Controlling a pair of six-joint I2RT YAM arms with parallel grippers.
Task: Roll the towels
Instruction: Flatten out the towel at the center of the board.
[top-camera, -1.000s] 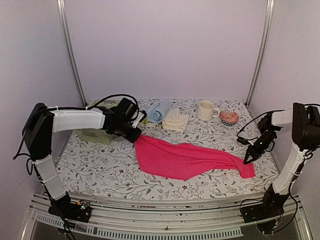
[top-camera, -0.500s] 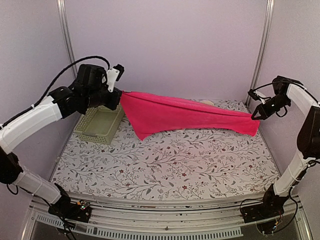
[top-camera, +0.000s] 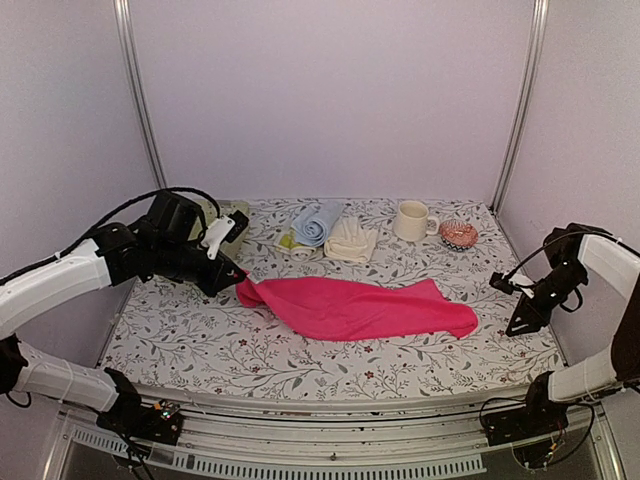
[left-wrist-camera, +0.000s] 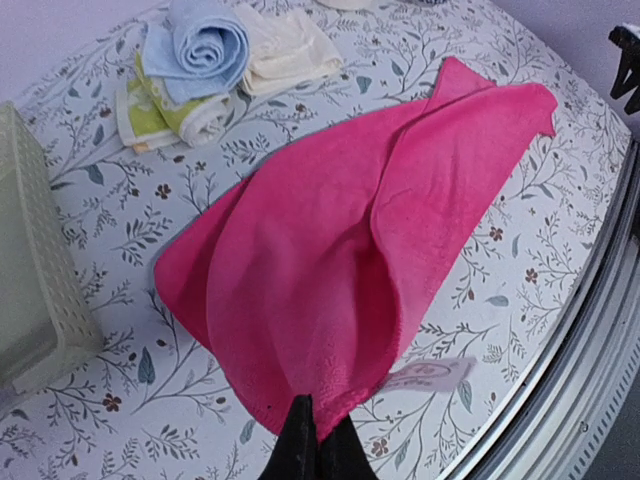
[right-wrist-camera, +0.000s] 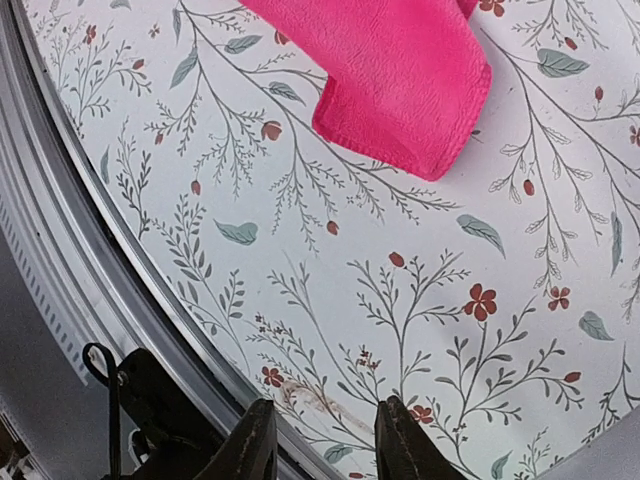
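I will next move my right gripper outward and toward the hot pink towel's loose end, then down onto the towel's far corner, which sticks out clear of the folds.
The hot pink towel (top-camera: 350, 308) lies crumpled lengthwise across the middle of the table. My left gripper (top-camera: 237, 283) is shut on its left corner, seen close up in the left wrist view (left-wrist-camera: 318, 440) with the pink towel (left-wrist-camera: 340, 250) spreading away from the tips. My right gripper (top-camera: 516, 325) hangs open and empty near the table's right front edge. Its wrist view shows the gripper (right-wrist-camera: 322, 435) apart from the towel's free end (right-wrist-camera: 400, 80). At the back lie a rolled light blue towel (top-camera: 315, 222), a cream-white towel (top-camera: 350, 240) and a yellow-green towel (top-camera: 289, 243).
A cream mug (top-camera: 410, 220) and a small pink dish (top-camera: 459, 234) stand at the back right. The pale green mesh basket (left-wrist-camera: 30, 260) sits at the left, mostly behind my left arm in the top view. A metal rail (right-wrist-camera: 70, 270) runs along the table's front edge.
Half a second ago the pink towel hung stretched in the air between both grippers. Now it lies on the table; the right gripper has let go and is clear to the right, the left still holds.
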